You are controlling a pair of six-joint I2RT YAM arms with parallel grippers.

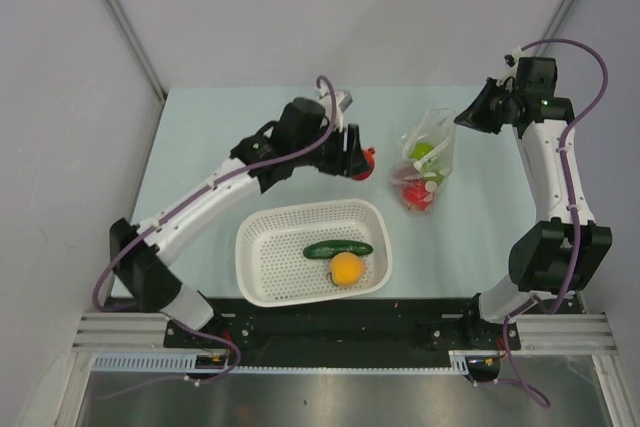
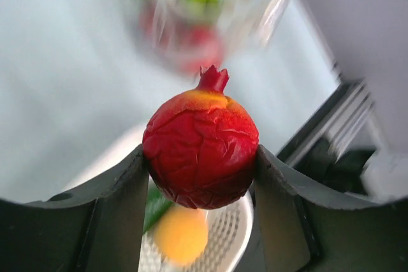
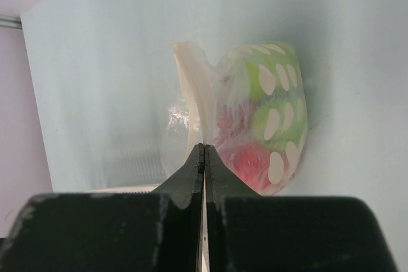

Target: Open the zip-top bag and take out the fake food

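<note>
The free part of the basket's bottom is below my left gripper and nearer my base. I will move it back and down to release the pomegranate (image 1: 370,160) beside the cucumber.
My left gripper (image 1: 358,159) is shut on a red pomegranate (image 1: 370,160) and holds it above the table, just beyond the basket's far rim. In the left wrist view the pomegranate (image 2: 201,148) sits squeezed between both fingers of the gripper (image 2: 201,164). The zip-top bag (image 1: 425,162) stands to the right, with green and red fake fruits inside. My right gripper (image 1: 468,115) is shut on the bag's upper edge. In the right wrist view its jaws (image 3: 204,151) meet on the whitish rim of the bag (image 3: 255,119).
A white perforated basket (image 1: 270,247) sits near the front and holds a dark green cucumber (image 1: 338,248) and an orange fruit (image 1: 347,268). It shows blurred below the pomegranate in the left wrist view (image 2: 233,237). Grey walls surround the table.
</note>
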